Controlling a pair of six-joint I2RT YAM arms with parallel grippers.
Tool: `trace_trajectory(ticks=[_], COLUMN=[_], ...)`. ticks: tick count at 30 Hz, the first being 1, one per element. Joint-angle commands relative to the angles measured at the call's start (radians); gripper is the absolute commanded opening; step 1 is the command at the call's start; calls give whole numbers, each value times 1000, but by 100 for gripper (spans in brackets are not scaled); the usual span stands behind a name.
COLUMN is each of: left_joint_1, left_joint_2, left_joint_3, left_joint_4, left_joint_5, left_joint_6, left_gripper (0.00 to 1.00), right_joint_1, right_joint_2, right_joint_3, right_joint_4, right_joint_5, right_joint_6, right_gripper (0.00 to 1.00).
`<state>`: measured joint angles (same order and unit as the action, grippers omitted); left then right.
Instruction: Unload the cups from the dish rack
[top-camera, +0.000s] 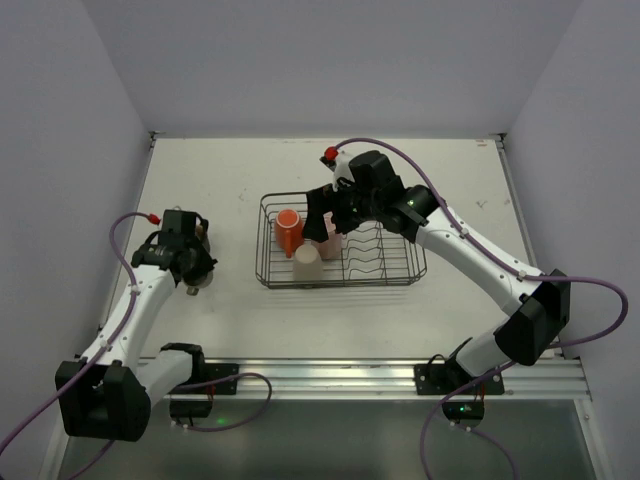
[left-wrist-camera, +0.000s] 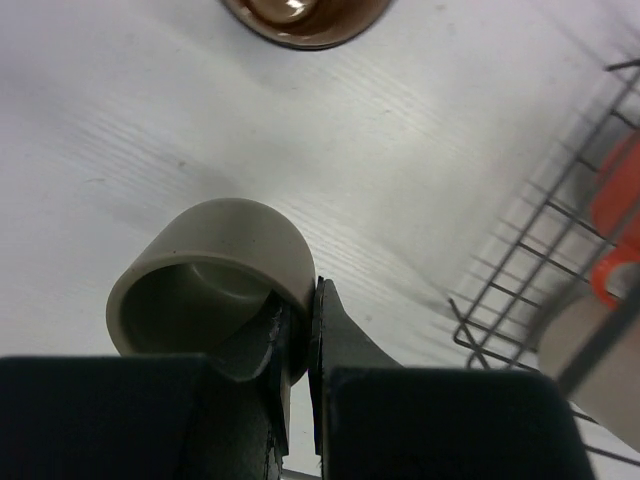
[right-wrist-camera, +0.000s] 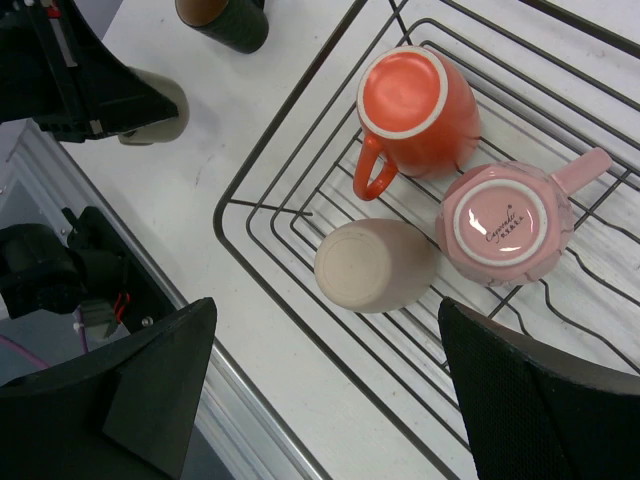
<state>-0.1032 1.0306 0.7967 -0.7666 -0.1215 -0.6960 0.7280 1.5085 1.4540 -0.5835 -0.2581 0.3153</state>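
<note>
I will lower my left gripper straight down next and let go of the olive-grey cup's rim, as bare tabletop is below the gripper, nearer than the dark brown-black cup (left-wrist-camera: 305, 15).
The black wire dish rack (top-camera: 395, 275) sits mid-table. In it stand three upside-down cups: orange (top-camera: 289, 230), cream-beige (top-camera: 307, 264) and pink (top-camera: 333, 243). The right wrist view shows the orange (right-wrist-camera: 410, 100), cream-beige (right-wrist-camera: 370, 265) and pink (right-wrist-camera: 505, 225) cups. My right gripper (top-camera: 325, 215) hovers over them, open and empty (right-wrist-camera: 330, 400). My left gripper (top-camera: 190, 268) is left of the rack, shut on the rim of the olive-grey cup (left-wrist-camera: 215, 265), one finger inside and one outside. The dark brown-black cup (left-wrist-camera: 305, 15) stands on the table just beyond it.
The rack's left wall (left-wrist-camera: 545, 260) is close on the right of my left gripper. The wavy plate dividers (top-camera: 372, 250) fill the rack's right half. The metal rail (top-camera: 350, 375) runs along the near table edge. Grey walls close in the table on three sides.
</note>
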Motion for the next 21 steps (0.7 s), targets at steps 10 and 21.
trace_trajectory(ticks=[10,21], left_joint_1=[103,131], left_joint_2=[121,230], left_joint_3=[-31,-80], left_joint_4=[115,187], left_joint_5=[-30,-50], left_joint_6=[-7,-19], left_gripper=[0,0], right_joint_1=[4,65], right_joint_2=[30,116], right_joint_3=[25,52], right_joint_4=[-30,-91], right_joint_5=[17,137], right_joint_6=[-35,-33], right_gripper=[93,92])
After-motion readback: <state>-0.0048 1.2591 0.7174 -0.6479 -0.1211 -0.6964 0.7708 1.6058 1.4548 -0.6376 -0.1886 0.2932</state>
